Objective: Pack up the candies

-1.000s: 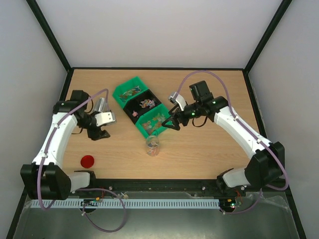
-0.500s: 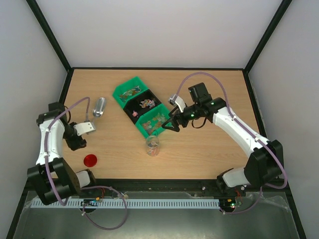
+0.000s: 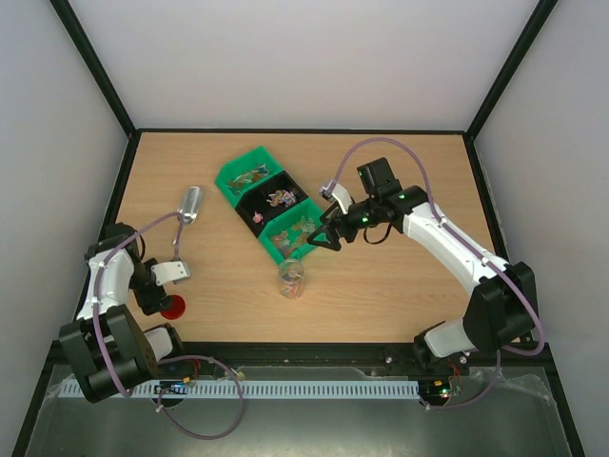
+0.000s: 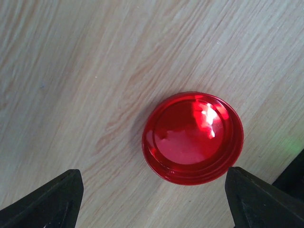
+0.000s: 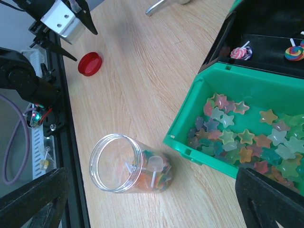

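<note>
My left gripper needs to lower, easing right in the top view, onto the red lid's rim (image 3: pixel 169 300) (image 4: pixel 147 137), because the lid lies below it and to that side.
The candies (image 5: pixel 247 137) are small coloured stars that fill the near green bin (image 3: pixel 290 231). Some lollipops (image 5: pixel 241 52) lie in the black bin (image 3: pixel 276 200) beside it. A clear jar (image 3: pixel 292 278) stands open in front of the bins and holds more candies (image 5: pixel 154 173). My right gripper (image 3: pixel 324 238) hovers open above the green bin's near corner, with nothing between its fingers. My left gripper (image 4: pixel 154 204) stands open low over the red lid (image 4: pixel 192 137), which lies flat on the table, and is not touching it.
A silver metal scoop (image 3: pixel 190 204) lies on the table left of the bins. A second green bin (image 3: pixel 245 174) sits at the far end of the row. The red lid (image 3: pixel 173 307) is near the table's front left edge, close to the black frame rail (image 5: pixel 64 118).
My left arm has swung from beside the scoop back to the near left and now hangs over the red lid, jaws wider. The scoop stays on the table. My right arm has barely moved.
</note>
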